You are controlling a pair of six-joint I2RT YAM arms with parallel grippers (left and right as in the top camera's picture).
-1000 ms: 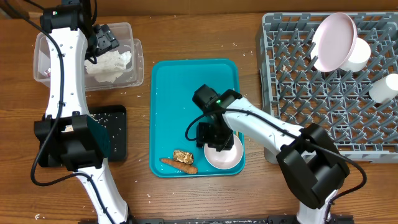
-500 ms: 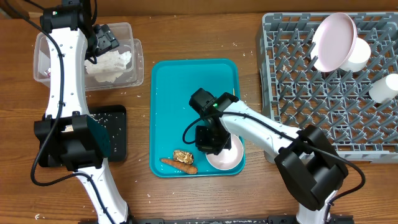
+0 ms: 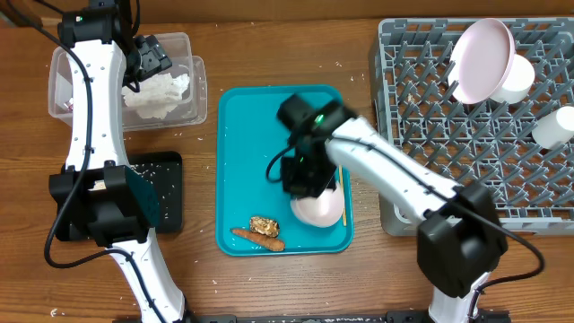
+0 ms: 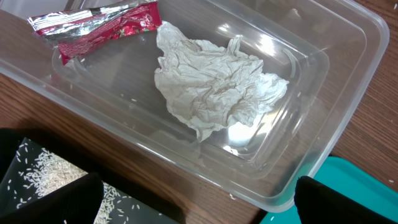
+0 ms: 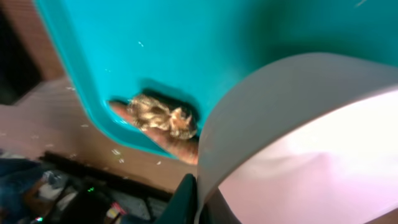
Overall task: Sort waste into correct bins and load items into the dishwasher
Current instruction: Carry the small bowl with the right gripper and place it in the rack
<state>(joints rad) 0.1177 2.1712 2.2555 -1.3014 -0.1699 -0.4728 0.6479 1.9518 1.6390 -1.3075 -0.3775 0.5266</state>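
The pegs (image 3: 499,137) beside the cup are empty, so my right gripper will next carry the bowl (image 3: 319,211) to the right in the overhead view, onto those pegs, and let it go.
My right gripper (image 3: 307,187) is shut on the rim of a small white bowl (image 3: 319,211), which hangs tilted over the teal tray (image 3: 251,135). In the right wrist view the bowl (image 5: 311,137) fills the right side, its rim pinched between my right gripper's (image 5: 202,202) jaws. Below it lie a crumpled gold foil wrapper (image 5: 161,115) and an orange carrot piece (image 5: 177,148). My left gripper (image 3: 148,56) hovers open over the clear tub (image 3: 193,67), which holds a crumpled napkin (image 4: 217,81) and a red wrapper (image 4: 99,25).
A black tray (image 3: 166,193) sprinkled with rice grains sits in front of the tub. The grey dish rack (image 3: 448,152) at the right holds a plate (image 3: 482,61), a cup (image 3: 517,82) and another white dish (image 3: 554,127). Rice grains dot the table.
My right gripper closed on the bowl's rim, then lifted and tipped the bowl up off the teal tray, moving slightly back. The left arm stayed still.
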